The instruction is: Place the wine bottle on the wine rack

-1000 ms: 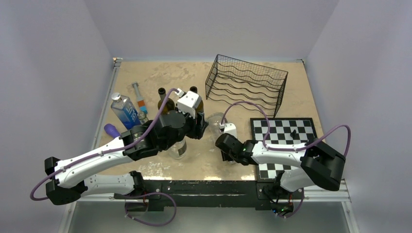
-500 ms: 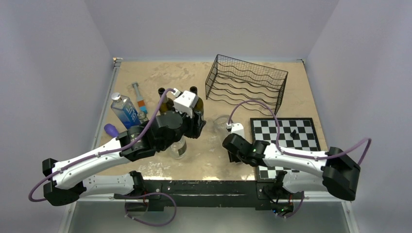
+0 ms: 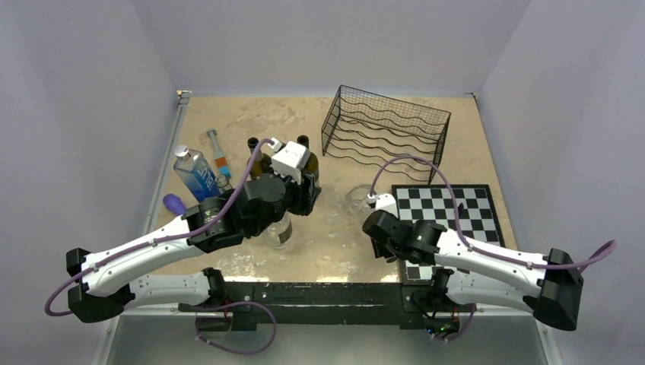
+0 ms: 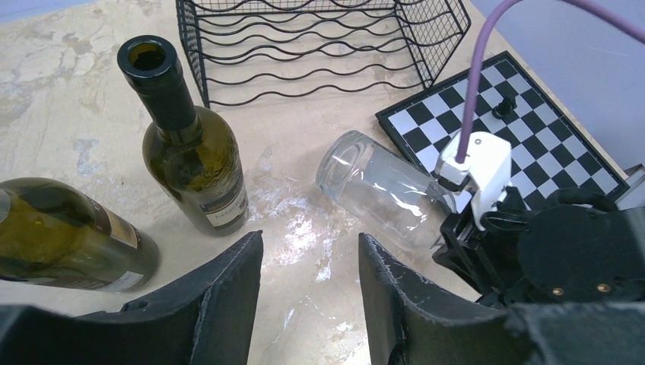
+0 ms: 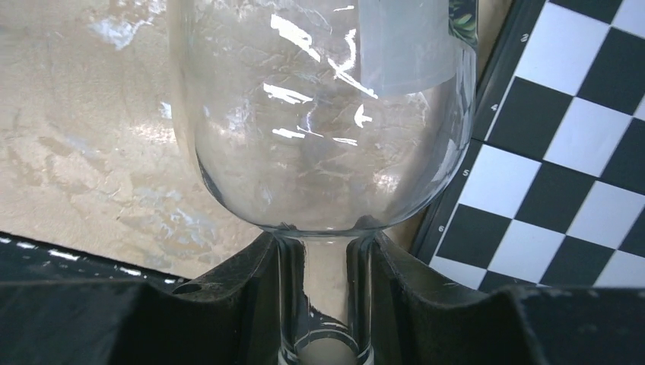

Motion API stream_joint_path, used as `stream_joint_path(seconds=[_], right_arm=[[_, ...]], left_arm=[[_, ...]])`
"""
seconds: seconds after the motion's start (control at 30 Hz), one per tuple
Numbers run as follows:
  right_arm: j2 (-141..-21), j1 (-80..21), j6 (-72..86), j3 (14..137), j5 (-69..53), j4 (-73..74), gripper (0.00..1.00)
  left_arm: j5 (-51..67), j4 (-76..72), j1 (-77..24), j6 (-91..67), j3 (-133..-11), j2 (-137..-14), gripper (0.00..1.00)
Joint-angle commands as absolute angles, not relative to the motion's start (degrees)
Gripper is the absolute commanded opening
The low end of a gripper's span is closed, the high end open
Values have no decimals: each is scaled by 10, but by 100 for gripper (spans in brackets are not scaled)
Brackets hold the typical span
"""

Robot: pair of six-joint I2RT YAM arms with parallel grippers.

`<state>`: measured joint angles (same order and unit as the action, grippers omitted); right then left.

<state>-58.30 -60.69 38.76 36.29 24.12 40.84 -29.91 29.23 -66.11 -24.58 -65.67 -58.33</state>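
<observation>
The clear bottle (image 3: 356, 196) in my right gripper will go up and outward next, onto the rack's end by the chessboard. I will let it go there because those wires are empty.
The black wire wine rack (image 3: 388, 133) stands at the back right, and shows in the left wrist view (image 4: 319, 38). Two dark green wine bottles (image 3: 254, 158) stand upright left of it; one is open-necked (image 4: 194, 163), the other (image 4: 61, 236) is at the frame's left. A clear glass bottle (image 3: 356, 196) lies on its side by the chessboard (image 4: 380, 190). My right gripper (image 5: 323, 255) is shut on its neck (image 5: 319, 114) and shows in the top view (image 3: 374, 219). My left gripper (image 4: 308, 255) is open and empty above the table, right of the green bottles (image 3: 310, 196).
A black-and-white chessboard (image 3: 449, 209) with a black piece (image 3: 459, 207) lies at the right. A blue-labelled water bottle (image 3: 196, 173), a syringe-like tube (image 3: 218, 156), a purple object (image 3: 175, 204) and a clear jar (image 3: 280, 232) sit at the left.
My right gripper has moved right and toward the near edge, pulling the clear bottle along toward the chessboard. My left gripper has shifted slightly and stays open.
</observation>
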Motion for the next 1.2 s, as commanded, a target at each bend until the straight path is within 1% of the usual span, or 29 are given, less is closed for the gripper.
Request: stream_joint_path(seconds=[0.0, 0.2, 0.33, 0.43, 0.53, 0.67, 0.83, 1.0, 1.17], right_arm=[[-524, -605, 371, 453, 323, 369, 0], [-489, -605, 371, 517, 373, 425, 0], [-464, -604, 334, 564, 411, 422, 0], [-471, -597, 295, 608, 444, 414, 0], [-493, -557, 270, 649, 443, 410, 0], [-516, -474, 217, 666, 423, 362, 0], [-562, -363, 217, 691, 379, 336, 0], [-624, -298, 216, 713, 355, 300, 0], [-697, -260, 223, 753, 372, 301, 0]], left_arm=[[-315, 264, -659, -236, -653, -571, 53], [-327, 259, -659, -228, -664, -558, 53], [-334, 256, -659, -206, -680, -546, 53], [-338, 255, -659, -197, -702, -540, 53], [-331, 252, -659, -194, -722, -537, 53], [-318, 241, -659, -190, -729, -527, 54], [-285, 257, -659, -195, -755, -538, 61], [-250, 284, -659, -200, -795, -563, 66], [-237, 309, -659, -200, -810, -569, 71]])
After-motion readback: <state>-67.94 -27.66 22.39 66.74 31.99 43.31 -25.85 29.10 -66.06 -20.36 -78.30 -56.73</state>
